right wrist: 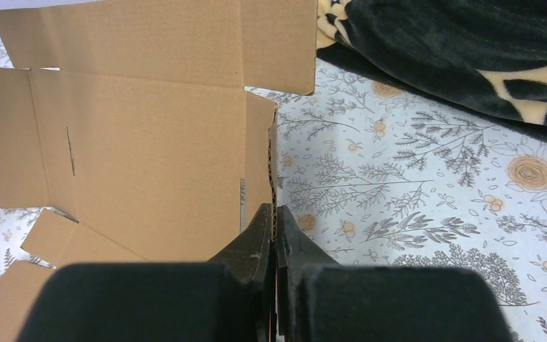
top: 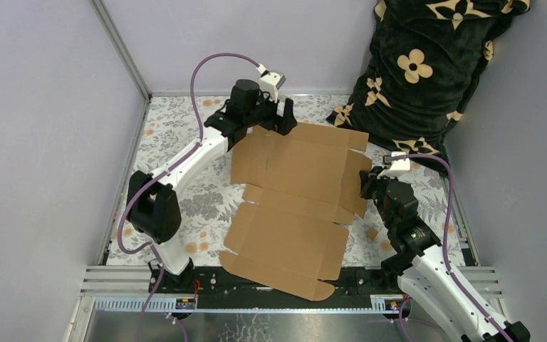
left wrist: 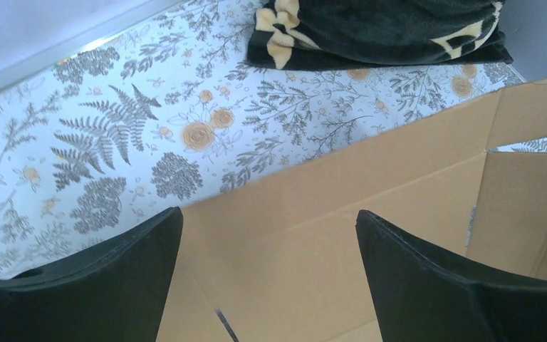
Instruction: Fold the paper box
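Observation:
I should turn and lower my left gripper to close on the far flap's outer edge, because that edge still runs at an angle across the gripper's open fingers.
The paper box is a brown die-cut cardboard sheet lying mostly flat on the floral table, its near end over the front rail. My right gripper is shut on the sheet's right side flap, which stands upright on edge between the fingers in the right wrist view. My left gripper hovers open over the sheet's far left corner. In the left wrist view the cardboard lies below and between the two spread fingers, which hold nothing.
A black blanket with cream flower shapes is heaped in the far right corner, close to the sheet's far edge. Grey walls enclose the table on three sides. The metal rail runs along the front edge.

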`<state>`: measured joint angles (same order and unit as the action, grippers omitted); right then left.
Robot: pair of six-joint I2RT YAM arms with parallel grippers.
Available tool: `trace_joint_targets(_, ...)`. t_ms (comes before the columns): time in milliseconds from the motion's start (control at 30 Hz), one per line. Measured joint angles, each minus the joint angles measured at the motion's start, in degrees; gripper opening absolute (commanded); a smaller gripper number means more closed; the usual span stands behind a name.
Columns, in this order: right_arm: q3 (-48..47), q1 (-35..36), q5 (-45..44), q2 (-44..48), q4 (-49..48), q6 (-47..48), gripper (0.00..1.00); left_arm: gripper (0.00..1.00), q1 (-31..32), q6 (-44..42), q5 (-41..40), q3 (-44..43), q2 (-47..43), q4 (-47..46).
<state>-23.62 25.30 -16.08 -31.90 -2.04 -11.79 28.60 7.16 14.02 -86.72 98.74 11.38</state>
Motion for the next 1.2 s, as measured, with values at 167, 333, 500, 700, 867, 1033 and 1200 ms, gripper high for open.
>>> trace_joint_targets(167, 0.0, 0.3, 2.3, 0.0, 0.0, 0.2, 0.0, 0.98, -2.6, -3.8, 5.5, -3.8, 2.9, 0.7)
trace_joint_targets(333, 0.0, 0.5, 4.7, -0.5, -0.5, 0.5, 0.0, 0.97, -3.2, -7.5, 11.9, -10.3, 8.1, 3.0)
trace_joint_targets(500, -0.8, 0.5, 6.5, -0.8, -0.6, 0.7, 0.0, 0.95, -3.5, -10.6, 20.2, -11.9, 11.5, 7.2)
trace_joint_targets(700, -1.0, 0.6, 7.2, -0.9, -1.2, 0.9, 0.0, 0.9, -4.7, -12.4, 26.8, -11.8, 13.4, 10.8)
trace_joint_targets(867, -1.0, 0.6, 7.1, -1.1, -1.2, 0.9, 0.0, 0.65, -5.2, -13.4, 29.1, -10.9, 13.4, 11.0)
trace_joint_targets(1033, -1.0, 0.6, 6.8, -2.0, -0.6, 0.9, 0.0, 0.44, -5.5, -13.6, 29.6, -8.2, 13.0, 11.0)
trace_joint_targets(1200, -1.0, 0.6, 6.7, -2.5, 0.2, 0.9, 0.0, 0.16, -5.4, -13.4, 29.8, -5.4, 11.4, 11.1)
